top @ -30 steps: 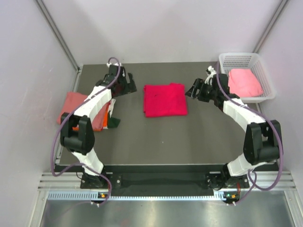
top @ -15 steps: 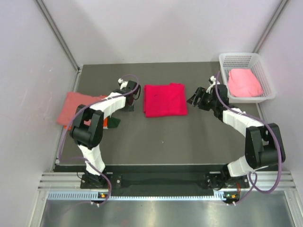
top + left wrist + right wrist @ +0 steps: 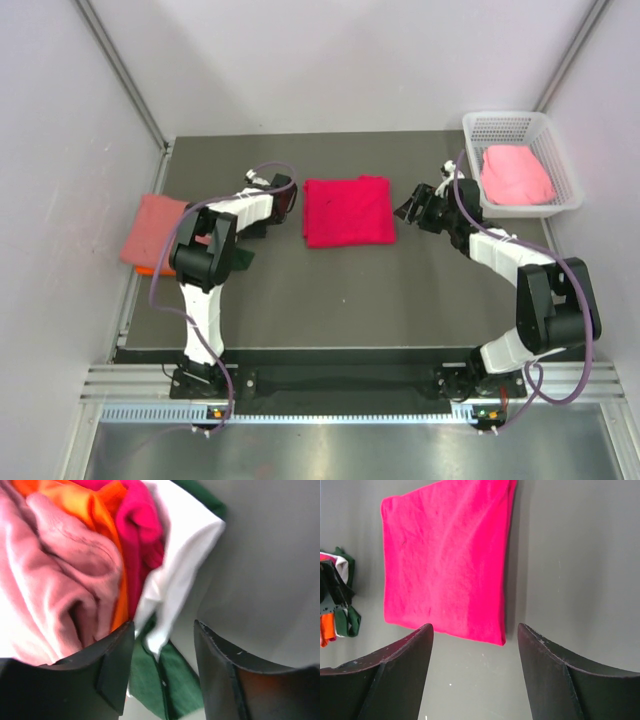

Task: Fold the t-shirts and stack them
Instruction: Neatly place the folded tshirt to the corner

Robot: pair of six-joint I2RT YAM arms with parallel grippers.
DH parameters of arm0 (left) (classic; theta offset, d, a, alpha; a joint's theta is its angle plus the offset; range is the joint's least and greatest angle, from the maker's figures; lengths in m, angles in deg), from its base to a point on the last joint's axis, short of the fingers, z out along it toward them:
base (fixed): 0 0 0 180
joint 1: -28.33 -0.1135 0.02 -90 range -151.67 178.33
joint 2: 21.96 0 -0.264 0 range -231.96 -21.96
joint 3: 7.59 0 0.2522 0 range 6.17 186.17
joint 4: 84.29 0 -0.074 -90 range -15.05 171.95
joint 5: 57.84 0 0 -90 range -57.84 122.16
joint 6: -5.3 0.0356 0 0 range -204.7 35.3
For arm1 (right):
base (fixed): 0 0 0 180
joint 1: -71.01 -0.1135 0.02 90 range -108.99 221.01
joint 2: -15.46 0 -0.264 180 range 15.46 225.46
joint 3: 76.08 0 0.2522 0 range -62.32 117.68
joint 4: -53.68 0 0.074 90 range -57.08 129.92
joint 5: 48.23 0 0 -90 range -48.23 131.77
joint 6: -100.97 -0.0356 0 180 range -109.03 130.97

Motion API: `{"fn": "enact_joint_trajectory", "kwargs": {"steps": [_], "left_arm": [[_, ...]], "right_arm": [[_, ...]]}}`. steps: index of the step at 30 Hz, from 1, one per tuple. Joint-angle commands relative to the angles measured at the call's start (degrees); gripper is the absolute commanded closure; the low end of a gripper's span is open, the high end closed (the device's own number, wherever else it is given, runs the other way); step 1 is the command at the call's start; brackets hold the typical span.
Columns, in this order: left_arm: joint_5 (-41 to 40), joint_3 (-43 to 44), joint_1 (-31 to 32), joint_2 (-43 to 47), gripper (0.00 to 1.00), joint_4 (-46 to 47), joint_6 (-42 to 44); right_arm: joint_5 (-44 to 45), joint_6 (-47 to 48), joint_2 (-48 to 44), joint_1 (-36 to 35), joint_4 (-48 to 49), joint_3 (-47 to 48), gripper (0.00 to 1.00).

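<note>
The crimson-pink tee's far basket-side corner (image 3: 385,183) (image 3: 507,486) lies outward of the gripper's fingers and below them, so next my right gripper needs to move outward and down and close on that corner.
A folded crimson-pink tee (image 3: 348,211) lies flat at the table's middle and also shows in the right wrist view (image 3: 445,565). My right gripper (image 3: 408,208) is open and empty just right of it, its jaws (image 3: 475,630) above bare table by the tee's corner. A dusty salmon tee (image 3: 158,225) lies on a pile at the left edge, over an orange tee (image 3: 150,268). My left gripper (image 3: 250,232) is open at the pile's right side. Up close (image 3: 164,630) it faces the salmon tee (image 3: 55,570), the orange tee (image 3: 95,510) and a crimson fold (image 3: 145,525). A light pink tee (image 3: 515,175) lies bunched in the basket.
The white mesh basket (image 3: 470,128) stands at the back right corner. White cloth (image 3: 180,555) and green cloth (image 3: 155,680) lie at the pile's right edge, between my left jaws. Grey walls close in on the left, back and right.
My left arm has folded back and brought its gripper from the back of the table down to the pile's right side. My right gripper has shifted slightly forward.
</note>
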Motion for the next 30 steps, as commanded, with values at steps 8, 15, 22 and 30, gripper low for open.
{"fn": "enact_joint_trajectory", "kwargs": {"steps": [8, 15, 22, 30], "left_arm": [[0.0, 1.8, -1.9, -2.5, 0.91, -4.0, -2.9], [5.7, 0.4, 4.4, 3.5, 1.0, -0.8, -5.1], [12.5, 8.1, 10.3, 2.2, 1.0, -0.7, -8.3], [20.4, 11.4, 10.6, 4.8, 0.61, -0.4, -9.5]], "right_arm": [[0.1, 0.0, 0.3, -0.2, 3.3, -0.5, 0.32], [1.3, 0.2, -0.1, -0.2, 3.1, -0.6, 0.32], [1.7, 0.4, 0.5, -0.3, 2.6, -0.5, 0.32], [2.9, 0.9, 0.7, -0.2, 1.8, -0.2, 0.31]]}}
